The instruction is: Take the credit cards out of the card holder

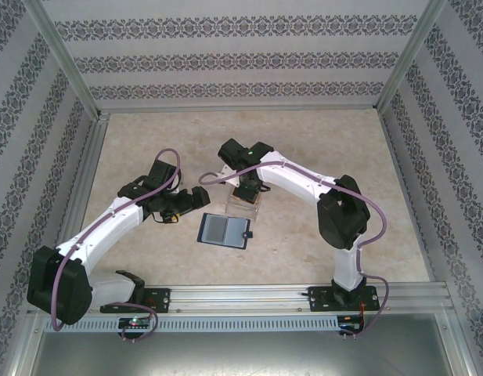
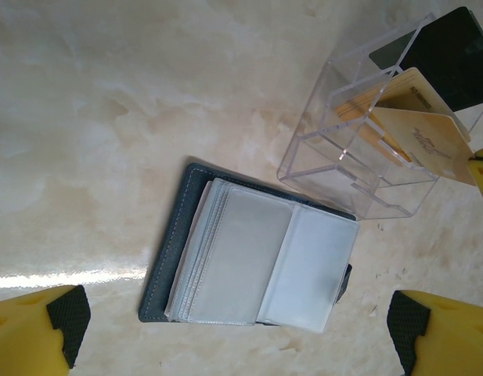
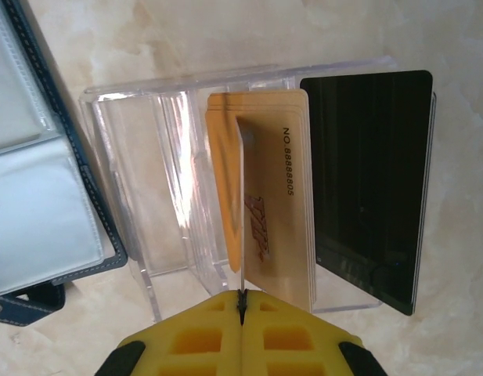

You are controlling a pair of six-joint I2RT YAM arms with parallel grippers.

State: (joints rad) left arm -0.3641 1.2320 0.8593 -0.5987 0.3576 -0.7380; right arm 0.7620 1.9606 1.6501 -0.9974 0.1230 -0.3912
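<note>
My right gripper will lower next and release the gold credit card in the acrylic stand's middle slot directly below.
The card holder [image 1: 224, 230] lies open on the table, navy cover [image 2: 167, 251] down and clear plastic sleeves facing up. My left gripper [image 2: 237, 345] hovers beside its far left corner, open wide with nothing between the fingers. My right gripper [image 3: 241, 301] is shut on a gold credit card [image 3: 241, 211], seen edge-on, over the middle slot of a clear acrylic stand [image 3: 147, 180]. More gold credit cards [image 3: 284, 180] stand in that slot, and a black credit card [image 3: 370, 188] stands in the slot beside them. No card shows inside the visible sleeves.
The acrylic stand [image 1: 245, 202] sits just behind the card holder, almost touching its far edge. Patterned walls enclose the beige table [image 1: 343, 157] on three sides. Both arms reach in toward the middle.
</note>
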